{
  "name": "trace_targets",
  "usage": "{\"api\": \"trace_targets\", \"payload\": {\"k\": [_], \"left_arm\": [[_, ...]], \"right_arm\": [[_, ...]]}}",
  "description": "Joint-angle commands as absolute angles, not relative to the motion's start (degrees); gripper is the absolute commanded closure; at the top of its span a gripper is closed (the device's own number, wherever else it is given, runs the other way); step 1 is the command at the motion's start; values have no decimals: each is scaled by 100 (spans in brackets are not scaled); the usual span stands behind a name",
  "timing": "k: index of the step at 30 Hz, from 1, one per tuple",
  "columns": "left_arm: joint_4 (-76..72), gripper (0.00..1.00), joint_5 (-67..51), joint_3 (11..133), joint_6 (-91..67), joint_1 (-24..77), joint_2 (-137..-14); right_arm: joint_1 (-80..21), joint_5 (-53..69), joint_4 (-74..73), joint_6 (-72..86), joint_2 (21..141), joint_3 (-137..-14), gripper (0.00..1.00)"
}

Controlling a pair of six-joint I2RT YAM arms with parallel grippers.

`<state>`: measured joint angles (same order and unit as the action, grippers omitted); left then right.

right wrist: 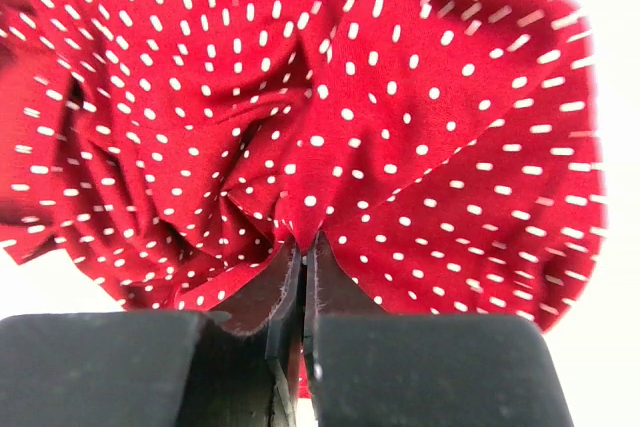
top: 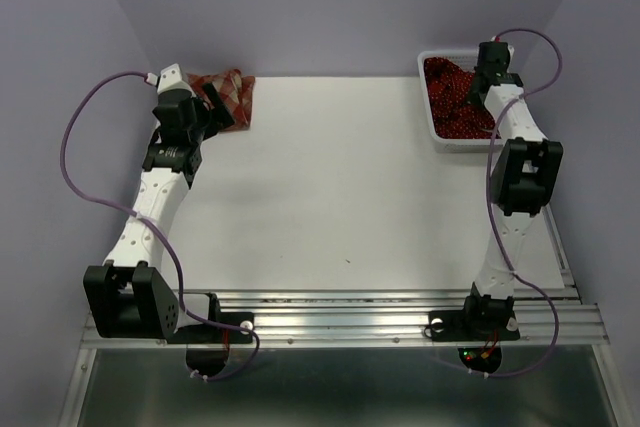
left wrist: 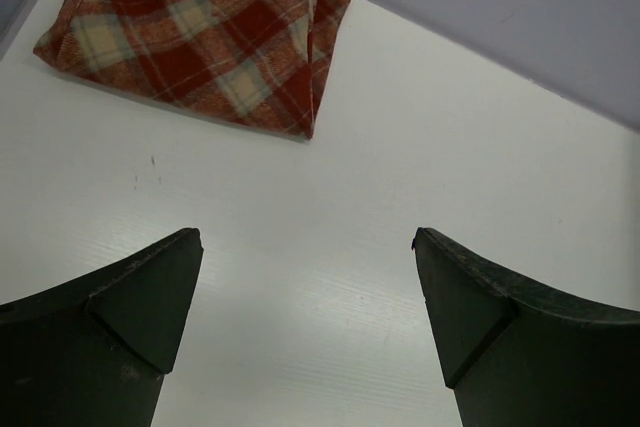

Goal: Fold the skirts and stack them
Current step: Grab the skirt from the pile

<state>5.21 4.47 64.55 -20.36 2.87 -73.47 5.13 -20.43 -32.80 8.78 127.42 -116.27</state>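
My right gripper will next lift the dotted skirt out of the basket (top: 437, 132), then move it back and down over the bare middle of the table.
A folded red-and-cream checked skirt (top: 228, 93) (left wrist: 200, 32) lies at the far left corner of the table. My left gripper (top: 215, 105) (left wrist: 305, 247) hovers just in front of it, open, with only bare table between its fingers. Dark red dotted skirts (top: 455, 97) lie bunched in the white basket (top: 437, 132) at the far right. My right gripper (top: 484, 82) (right wrist: 303, 245) reaches down into the basket and is shut on a pinched fold of a dotted skirt (right wrist: 330, 117), the cloth gathering into creases at its tips.
The purple back wall (top: 330, 7) runs close behind both the checked skirt and the basket. A metal rail (top: 340, 322) carries both arm bases at the near edge.
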Motion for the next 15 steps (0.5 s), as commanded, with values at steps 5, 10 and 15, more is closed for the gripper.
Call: {"api": "trace_targets", "payload": {"k": [5,10,15], "left_arm": [[404,1,466,6618,-2250,281,-6900],[378,1,264,6592,-2355,281,-6706],[264,1,53,6347,-2610,281,-6469]], "right_arm": [[501,-1568,-2540,545,10742,-11567,99],[501,-161,-2110,685,9880,-11707,99],[501,2269,-1505,1439,9247,-12092,99]]}}
